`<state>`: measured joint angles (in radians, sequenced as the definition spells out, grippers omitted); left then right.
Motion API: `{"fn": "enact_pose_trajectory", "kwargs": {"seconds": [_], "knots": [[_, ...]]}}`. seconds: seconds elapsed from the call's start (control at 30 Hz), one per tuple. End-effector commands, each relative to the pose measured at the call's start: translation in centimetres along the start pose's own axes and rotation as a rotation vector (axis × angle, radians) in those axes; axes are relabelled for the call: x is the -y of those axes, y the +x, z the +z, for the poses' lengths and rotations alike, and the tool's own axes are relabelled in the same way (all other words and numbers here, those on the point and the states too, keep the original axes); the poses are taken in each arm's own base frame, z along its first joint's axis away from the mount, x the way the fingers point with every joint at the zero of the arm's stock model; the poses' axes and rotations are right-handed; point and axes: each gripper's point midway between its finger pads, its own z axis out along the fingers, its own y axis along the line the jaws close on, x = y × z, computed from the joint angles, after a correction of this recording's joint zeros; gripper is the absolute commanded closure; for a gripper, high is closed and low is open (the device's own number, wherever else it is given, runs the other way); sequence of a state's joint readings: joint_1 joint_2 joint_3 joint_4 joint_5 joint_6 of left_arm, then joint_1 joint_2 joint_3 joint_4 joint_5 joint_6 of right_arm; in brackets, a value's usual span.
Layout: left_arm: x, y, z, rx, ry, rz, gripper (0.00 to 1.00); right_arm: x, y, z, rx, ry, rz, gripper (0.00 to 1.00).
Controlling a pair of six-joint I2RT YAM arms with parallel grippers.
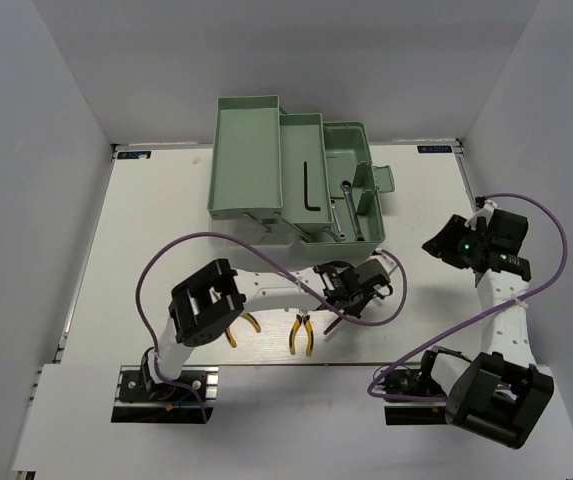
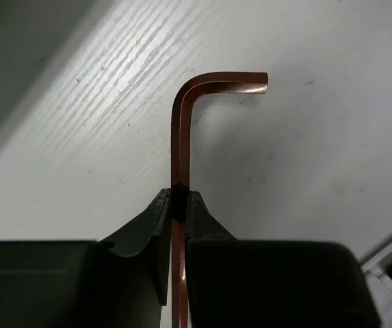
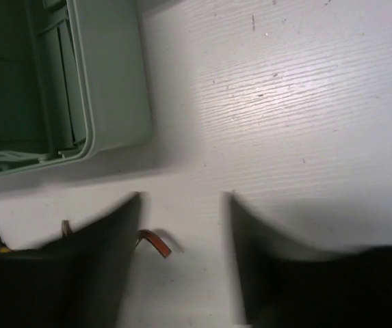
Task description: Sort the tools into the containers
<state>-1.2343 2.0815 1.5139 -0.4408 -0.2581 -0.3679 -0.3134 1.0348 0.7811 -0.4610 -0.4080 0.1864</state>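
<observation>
Next, my left gripper lifts the reddish-brown hex key's long arm outward over that tray and releases it beside the dark hex key, since a dark hex key lies in the middle tray (image 1: 315,180).
My left gripper (image 2: 178,205) is shut on the long arm of a reddish-brown L-shaped hex key (image 2: 182,130), whose short arm points right above the white table. In the top view this gripper (image 1: 351,288) is just in front of the pale green toolbox (image 1: 228,150). A dark hex key (image 1: 311,188) lies in the middle tray, and silver wrenches (image 1: 347,205) lie in the base. Two yellow-handled pliers (image 1: 301,332) (image 1: 249,322) lie on the table near the front. My right gripper (image 1: 456,245) is open and empty to the right of the toolbox; it also shows in the right wrist view (image 3: 182,273).
In the right wrist view a toolbox corner (image 3: 107,82) is at the upper left, and a reddish-brown hex key end (image 3: 156,242) shows beside my left finger (image 3: 93,266). A purple cable (image 1: 366,318) loops near my left wrist. White walls enclose the table.
</observation>
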Motion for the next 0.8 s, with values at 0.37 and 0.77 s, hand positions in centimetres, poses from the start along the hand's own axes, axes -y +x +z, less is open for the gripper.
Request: {"fn": "enact_pose_trajectory", "kwargs": {"seconds": [0.37, 0.77], "knots": [[-11.5, -21.0, -18.6, 0.628, -0.154, -0.271, 1.0, 1.1, -0.9, -1.4, 0.114, -0.01, -0.016, 1.0], [-26.1, -26.3, -15.5, 0.613, -0.498, -0.301, 1.0, 0.2, -0.5, -1.8, 0.117, -0.11, 0.005, 1.0]]}}
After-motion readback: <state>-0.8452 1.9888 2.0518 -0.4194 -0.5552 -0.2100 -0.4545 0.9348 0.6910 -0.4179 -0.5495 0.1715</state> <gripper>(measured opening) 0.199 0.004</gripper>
